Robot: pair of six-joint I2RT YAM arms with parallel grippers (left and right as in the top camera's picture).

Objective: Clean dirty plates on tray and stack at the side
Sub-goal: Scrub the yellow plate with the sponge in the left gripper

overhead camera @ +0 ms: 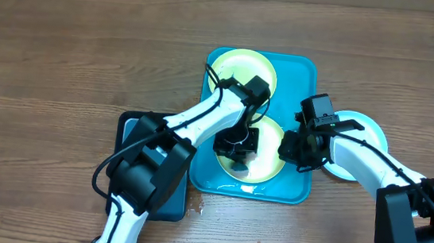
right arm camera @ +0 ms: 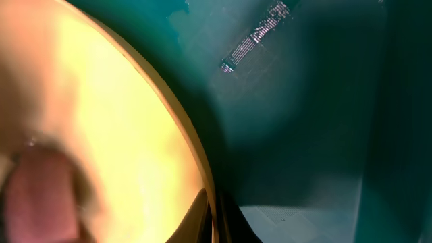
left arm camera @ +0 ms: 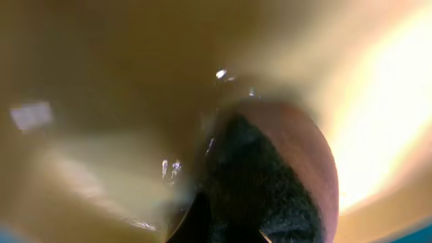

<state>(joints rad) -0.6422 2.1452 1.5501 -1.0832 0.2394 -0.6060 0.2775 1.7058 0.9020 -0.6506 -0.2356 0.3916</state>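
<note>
My left gripper is at the plate. It should next move up off the plate, to the left in the overhead view, and down into the dark basin to let go of the sponge outside the tray.
The turquoise tray holds two yellow-green plates, one at the back and one at the front. My left gripper presses down on the front plate, shut on a dark sponge with a pinkish layer. My right gripper is shut on that plate's right rim, which runs between its fingers. The sponge shows blurred at the left of the right wrist view. A third plate, pale blue, lies on the table right of the tray, partly under my right arm.
A dark rectangular basin stands left of the tray, mostly under my left arm. Wet patches shine on the tray's front edge. The tray floor fills the right half of the right wrist view. Bare wooden table lies all round.
</note>
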